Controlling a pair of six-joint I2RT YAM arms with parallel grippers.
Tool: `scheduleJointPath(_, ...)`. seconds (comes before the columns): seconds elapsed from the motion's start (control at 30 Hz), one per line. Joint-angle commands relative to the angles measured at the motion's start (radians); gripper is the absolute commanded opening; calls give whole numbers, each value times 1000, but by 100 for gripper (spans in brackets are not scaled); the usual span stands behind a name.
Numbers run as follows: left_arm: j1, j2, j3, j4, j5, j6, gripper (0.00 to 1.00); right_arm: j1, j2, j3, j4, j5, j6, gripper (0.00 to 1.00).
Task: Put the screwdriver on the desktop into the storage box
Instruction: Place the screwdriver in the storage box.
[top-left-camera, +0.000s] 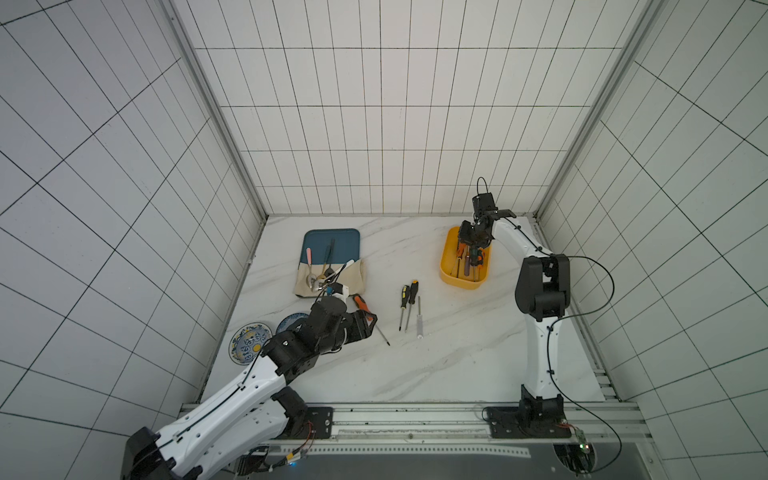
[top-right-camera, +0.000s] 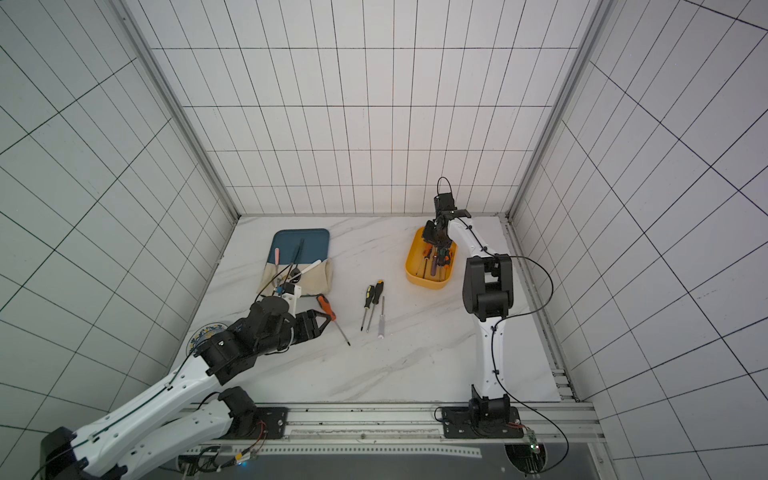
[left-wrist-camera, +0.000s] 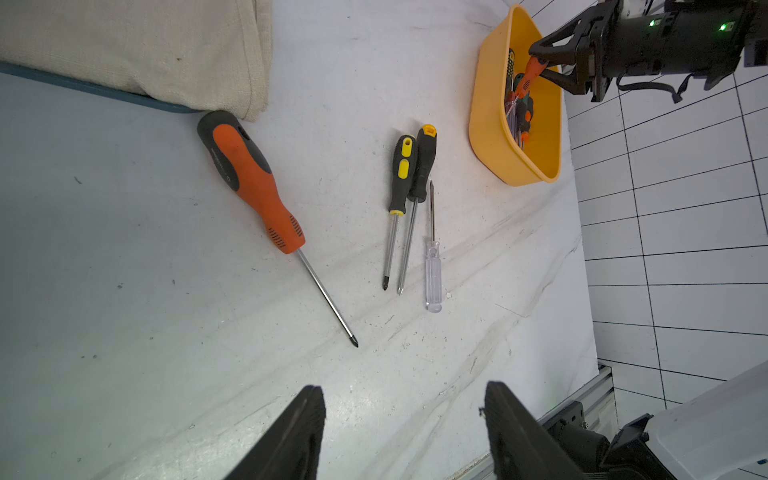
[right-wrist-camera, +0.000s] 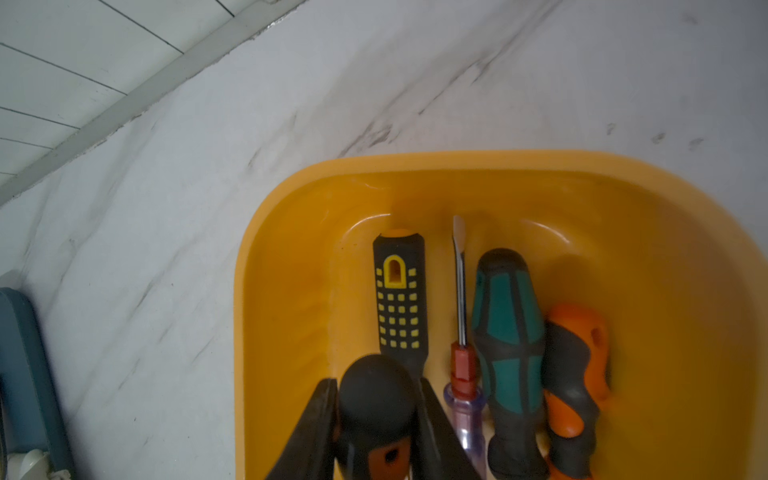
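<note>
Next, my right gripper shifts over the bare strip of the box's bottom below it, toward the tray. Then it lowers and releases the screwdriver clear of the others.
The yellow-orange storage box (top-left-camera: 446, 274) (right-wrist-camera: 291, 291) stands at the back right of the marble desktop (top-left-camera: 457, 353), with several screwdrivers lying in it. My right gripper (right-wrist-camera: 377, 382) (top-left-camera: 469, 245) hangs over the box, shut on a black-and-orange screwdriver handle (right-wrist-camera: 378, 411). A large orange screwdriver (left-wrist-camera: 249, 183) (top-left-camera: 360, 305), two black-yellow ones (left-wrist-camera: 401, 174) (left-wrist-camera: 424, 166) and a clear-handled one (left-wrist-camera: 433, 274) lie on the desktop. My left gripper (left-wrist-camera: 404, 387) (top-left-camera: 372, 320) is open and empty, well above the desktop beside the orange screwdriver's shaft.
A dark teal tray (top-left-camera: 332, 243) with a beige cloth (top-left-camera: 353, 278) and spoons sits at the back left. Two patterned plates (top-left-camera: 249, 343) lie by the left wall, partly under my left arm. Tiled walls close in three sides.
</note>
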Motion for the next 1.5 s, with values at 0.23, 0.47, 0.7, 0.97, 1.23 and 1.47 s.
scheduleJointPath(0.23,11,25,3,-33,-27,-7,65,36,117,147,-93,-11,-31,15)
scheduleJointPath(0.47,15,53,10,-53,-47,-15,65,36,101,159,-120,6,-34,36)
scheduleJointPath(0.7,15,110,24,-57,-42,-20,66,39,-37,51,-81,17,-50,42)
scheduleJointPath(0.97,20,222,56,-65,-48,-45,67,59,-315,-245,52,10,-20,42)
scheduleJointPath(1.23,50,419,152,-79,-50,-80,66,121,-597,-584,158,17,19,42)
scheduleJointPath(1.47,107,593,229,-67,-62,-102,64,179,-783,-859,253,11,94,42)
